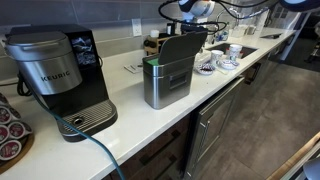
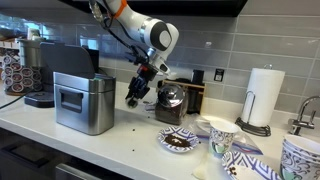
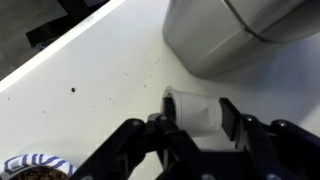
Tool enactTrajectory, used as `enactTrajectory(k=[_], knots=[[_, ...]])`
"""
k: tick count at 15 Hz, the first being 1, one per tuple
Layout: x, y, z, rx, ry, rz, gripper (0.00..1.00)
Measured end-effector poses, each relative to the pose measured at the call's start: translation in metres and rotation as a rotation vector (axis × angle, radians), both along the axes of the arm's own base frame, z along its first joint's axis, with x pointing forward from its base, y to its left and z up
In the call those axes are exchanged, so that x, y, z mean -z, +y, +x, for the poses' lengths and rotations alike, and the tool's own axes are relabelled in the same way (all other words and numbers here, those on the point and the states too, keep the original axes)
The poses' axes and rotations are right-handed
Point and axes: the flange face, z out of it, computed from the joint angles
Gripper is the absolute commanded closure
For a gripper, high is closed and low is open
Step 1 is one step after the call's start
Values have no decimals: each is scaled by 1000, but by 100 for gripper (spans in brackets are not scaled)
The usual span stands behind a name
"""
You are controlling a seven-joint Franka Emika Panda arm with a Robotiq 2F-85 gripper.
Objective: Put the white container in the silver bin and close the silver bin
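Observation:
I should next lift the white container, swing it over the silver bin's open top and let go, as the bin's top is beside my gripper, above its fingers.
The silver bin stands on the white counter with its dark lid swung up and open. It also shows in an exterior view. My gripper hangs above the counter to the side of the bin, between it and a dark jar. In the wrist view the gripper is shut on the white container, a small white cup lying sideways between the fingers, lifted a little off the counter.
A black Keurig machine stands beside the bin, with a blue cable in front. A rounded metal vessel is close behind the gripper. Patterned bowls, cups and a paper towel roll crowd the counter's far side.

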Motion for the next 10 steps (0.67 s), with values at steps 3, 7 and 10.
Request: enactTrajectory(k=[3, 7, 10], knots=[[-25, -10, -8, -35, -10, 18, 76], [-55, -25, -17, -78, -36, 44, 76], [-75, -33, -24, -101, -62, 77, 76]])
